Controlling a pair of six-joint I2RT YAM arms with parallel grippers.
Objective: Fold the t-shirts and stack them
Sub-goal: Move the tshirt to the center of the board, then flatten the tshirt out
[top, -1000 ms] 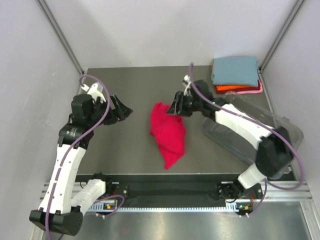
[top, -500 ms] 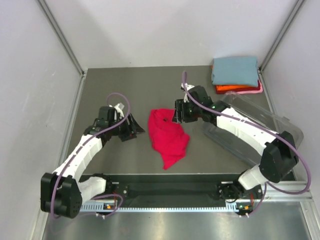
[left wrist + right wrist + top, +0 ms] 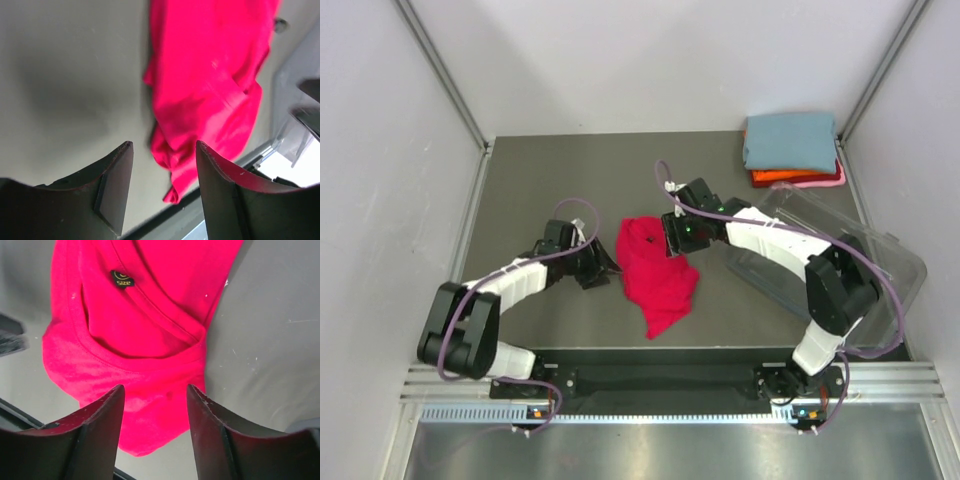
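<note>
The shirt's lower edge facing the tub (image 3: pixel 165 438) lies below and back from my right gripper, so my right gripper draws back and down onto that edge next.
The crimson red t-shirt (image 3: pixel 657 272) lies crumpled in the middle of the table, its collar and size label facing up in the right wrist view (image 3: pixel 145 315). It also shows in the left wrist view (image 3: pixel 210 85). My left gripper (image 3: pixel 605 266) is open, low at the shirt's left edge. My right gripper (image 3: pixel 670 236) is open, low over the shirt's upper right edge. The dusty blue-grey t-shirt (image 3: pixel 790 140) lies folded on the orange t-shirt (image 3: pixel 782 178) and the pale pink t-shirt (image 3: pixel 832 181) at the back right corner.
A clear plastic tub (image 3: pixel 840 265) lies tipped on the table to the right, under the right arm. Grey walls stand at the left, back and right. A black rail (image 3: pixel 660 380) runs along the near edge.
Both arms have lowered and closed in on the red shirt: the left gripper moved right to its left edge, the right gripper moved down and left onto its top. The shirt's top dropped and spread out slightly.
</note>
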